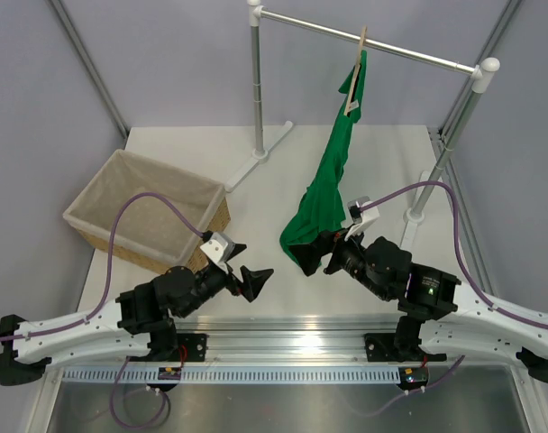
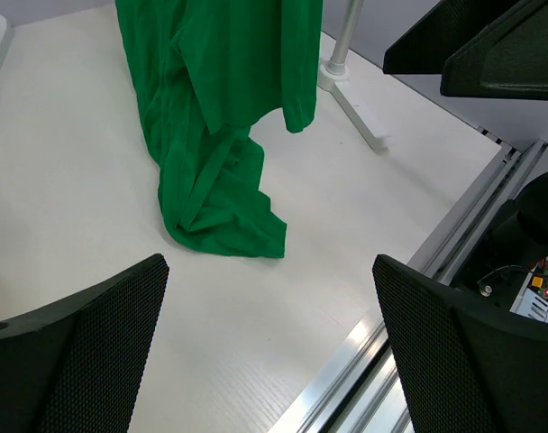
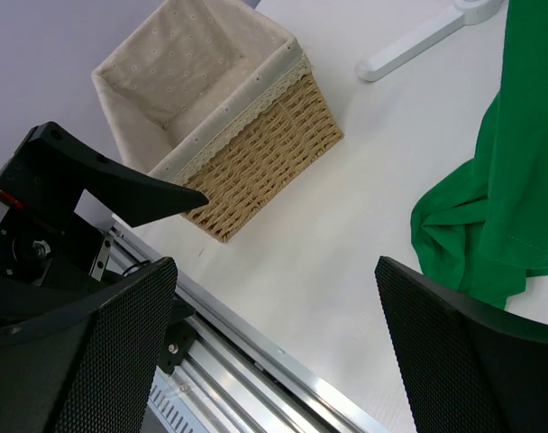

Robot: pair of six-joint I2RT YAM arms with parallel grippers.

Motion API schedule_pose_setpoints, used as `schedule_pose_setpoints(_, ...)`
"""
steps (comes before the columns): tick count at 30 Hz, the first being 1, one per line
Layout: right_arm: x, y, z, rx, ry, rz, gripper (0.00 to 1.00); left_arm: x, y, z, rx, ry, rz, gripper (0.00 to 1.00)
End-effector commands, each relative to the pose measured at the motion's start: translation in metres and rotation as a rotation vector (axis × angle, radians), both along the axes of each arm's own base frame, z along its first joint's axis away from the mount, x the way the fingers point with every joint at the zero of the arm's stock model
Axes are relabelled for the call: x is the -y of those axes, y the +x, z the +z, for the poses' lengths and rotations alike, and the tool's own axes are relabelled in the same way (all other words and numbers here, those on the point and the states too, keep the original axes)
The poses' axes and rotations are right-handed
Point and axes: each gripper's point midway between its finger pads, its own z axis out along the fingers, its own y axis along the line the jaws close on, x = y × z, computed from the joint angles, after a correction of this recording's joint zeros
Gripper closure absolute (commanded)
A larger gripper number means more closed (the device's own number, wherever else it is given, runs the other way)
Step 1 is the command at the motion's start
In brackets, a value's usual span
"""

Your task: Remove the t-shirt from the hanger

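Observation:
The fabric of the t-shirt's near shoulder (image 1: 342,129), still on the hanger (image 1: 357,77), hangs above my right gripper and outward of it, so my right gripper will go up and turn outward to close on it.
The green t-shirt (image 1: 326,194) hangs from the beige wooden hanger (image 1: 357,77) on the silver rail, and its lower end pools on the white table. It also shows in the left wrist view (image 2: 215,117) and at the right of the right wrist view (image 3: 504,194). My left gripper (image 1: 254,281) is open and empty, well above the table, left of the pooled hem. My right gripper (image 1: 317,257) is open and empty, right beside the hem. The hanger is visible only as a thin, nearly edge-on strip against the fabric.
A wicker basket with a cloth liner (image 1: 148,212) stands at the left; it also shows in the right wrist view (image 3: 215,117). The rail's two stand posts (image 1: 256,90) and their white feet (image 1: 256,158) rise behind. An aluminium rail (image 1: 292,343) runs along the near edge.

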Motion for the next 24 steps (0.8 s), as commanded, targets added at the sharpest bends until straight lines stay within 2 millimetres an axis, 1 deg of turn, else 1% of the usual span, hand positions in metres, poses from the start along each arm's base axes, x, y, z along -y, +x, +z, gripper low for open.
schedule_pose_setpoints(1, -0.002, -0.002, 0.013, 0.029, 0.022, 0.013, 0.01, 0.003, -0.003, 0.031, 0.030, -0.091, -0.017, 0.01)
schedule_pose_setpoints(2, -0.001, -0.002, 0.013, 0.032, 0.015, 0.017, 0.00, 0.003, -0.002, 0.027, 0.028, -0.083, -0.016, 0.01)
schedule_pose_setpoints(3, 0.000, -0.002, 0.020, 0.035, 0.022, 0.012, 0.01, 0.005, 0.000, 0.029, 0.034, -0.098, -0.010, 0.01)
schedule_pose_setpoints(5, 0.006, 0.001, 0.023, 0.035, -0.002, -0.015, 0.00, 0.007, 0.001, 0.028, 0.035, -0.091, -0.004, 0.01)
schedule_pose_setpoints(6, 0.009, 0.001, 0.038, 0.046, 0.010, -0.018, 0.00, 0.009, 0.003, 0.027, 0.036, -0.081, -0.001, 0.01)
schedule_pose_setpoints(7, 0.012, 0.001, 0.045, 0.049, 0.009, -0.024, 0.00, 0.011, 0.004, 0.022, 0.031, -0.062, 0.004, 0.01)
schedule_pose_setpoints(8, 0.017, 0.000, 0.046, 0.041, -0.016, -0.028, 0.01, 0.013, 0.005, 0.021, 0.028, -0.057, 0.005, 0.01)
schedule_pose_setpoints(9, 0.021, -0.001, 0.063, 0.058, -0.001, -0.031, 0.01, 0.015, 0.006, 0.017, 0.022, -0.047, 0.008, 0.01)
schedule_pose_setpoints(10, 0.023, -0.001, 0.067, 0.064, -0.004, -0.035, 0.01, 0.016, 0.006, 0.016, 0.020, -0.043, 0.010, 0.01)
schedule_pose_setpoints(11, 0.029, 0.000, 0.083, 0.078, 0.018, -0.050, 0.00, 0.017, 0.007, 0.013, 0.019, -0.038, 0.013, 0.01)
schedule_pose_setpoints(12, 0.040, 0.007, 0.087, 0.080, 0.012, -0.114, 0.00, 0.019, 0.009, 0.011, 0.017, -0.026, 0.018, 0.01)
schedule_pose_setpoints(14, 0.051, 0.013, 0.098, 0.096, 0.014, -0.179, 0.01, 0.020, 0.011, 0.008, 0.016, -0.014, 0.028, 0.01)
schedule_pose_setpoints(15, 0.062, 0.020, 0.111, 0.112, 0.019, -0.247, 0.01, 0.019, 0.012, 0.009, 0.017, -0.010, 0.037, 0.01)
schedule_pose_setpoints(16, 0.070, 0.024, 0.112, 0.111, -0.006, -0.289, 0.01, 0.020, 0.013, 0.006, 0.014, 0.000, 0.042, 0.01)
schedule_pose_setpoints(17, 0.080, 0.031, 0.126, 0.124, -0.006, -0.363, 0.01, 0.020, 0.013, 0.006, 0.012, -0.002, 0.042, 0.01)
schedule_pose_setpoints(18, 0.086, 0.034, 0.132, 0.134, -0.025, -0.396, 0.01, 0.021, 0.013, 0.006, 0.011, 0.000, 0.039, 0.01)
schedule_pose_setpoints(19, 0.088, 0.040, 0.138, 0.139, -0.064, -0.437, 0.01, 0.021, 0.012, 0.007, 0.010, -0.005, 0.038, 0.01)
schedule_pose_setpoints(20, 0.102, 0.048, 0.141, 0.162, -0.117, -0.539, 0.01, 0.020, 0.012, 0.007, 0.009, -0.007, 0.036, 0.01)
schedule_pose_setpoints(22, 0.110, 0.060, 0.149, 0.197, -0.183, -0.664, 0.00, 0.019, 0.012, 0.008, 0.008, -0.013, 0.041, 0.01)
schedule_pose_setpoints(23, 0.114, 0.070, 0.150, 0.217, -0.247, -0.780, 0.01, 0.018, 0.013, 0.009, 0.006, -0.020, 0.047, 0.01)
schedule_pose_setpoints(24, 0.118, 0.081, 0.155, 0.231, -0.277, -0.830, 0.05, 0.014, 0.016, 0.007, 0.003, -0.021, 0.072, 0.01)
